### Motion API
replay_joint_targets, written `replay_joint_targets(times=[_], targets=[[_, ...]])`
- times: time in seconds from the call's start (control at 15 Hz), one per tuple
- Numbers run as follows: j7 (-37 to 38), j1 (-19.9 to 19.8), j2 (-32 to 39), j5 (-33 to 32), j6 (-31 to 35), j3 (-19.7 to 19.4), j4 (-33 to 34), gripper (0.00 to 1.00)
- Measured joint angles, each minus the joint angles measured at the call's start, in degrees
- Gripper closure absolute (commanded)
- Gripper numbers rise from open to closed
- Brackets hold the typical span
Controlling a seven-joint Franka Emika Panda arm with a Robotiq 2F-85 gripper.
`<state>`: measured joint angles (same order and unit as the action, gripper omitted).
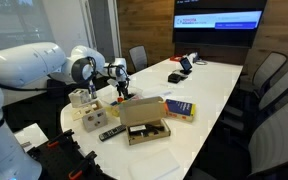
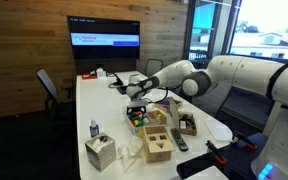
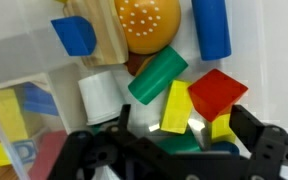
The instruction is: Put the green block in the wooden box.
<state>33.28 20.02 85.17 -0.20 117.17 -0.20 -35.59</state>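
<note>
The tilted green block (image 3: 158, 75) lies slanted beyond the open fingers, so my gripper should next move toward the top in the wrist view, turn and lower onto it.
In the wrist view a green block (image 3: 157, 73) lies tilted in a clear bin of toy pieces, between a white cylinder (image 3: 99, 95) and a yellow block (image 3: 179, 105). A red block (image 3: 217, 92) lies to its right. My gripper (image 3: 182, 128) is open, its two black fingers spread just over the pile. A second, shadowed green piece (image 3: 174, 142) and the yellow block lie between the fingers. In both exterior views the gripper (image 1: 121, 90) (image 2: 136, 103) points down over the bin. The open wooden box (image 1: 144, 122) (image 2: 156, 140) stands beside it, nearer the table's end.
The bin also holds a blue block (image 3: 74, 35), a blue cylinder (image 3: 212, 28) and a toy burger bun (image 3: 147, 22). On the white table lie a yellow and blue book (image 1: 180, 108), a remote (image 1: 111, 132) and a tissue box (image 2: 100, 152). Chairs ring the table.
</note>
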Motion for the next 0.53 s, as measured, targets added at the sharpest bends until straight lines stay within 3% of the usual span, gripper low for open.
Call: replay_joint_targets(times=[0.53], targets=[[13.9,-0.5,0.2,0.0,1.6,-1.4,-2.1,0.00]])
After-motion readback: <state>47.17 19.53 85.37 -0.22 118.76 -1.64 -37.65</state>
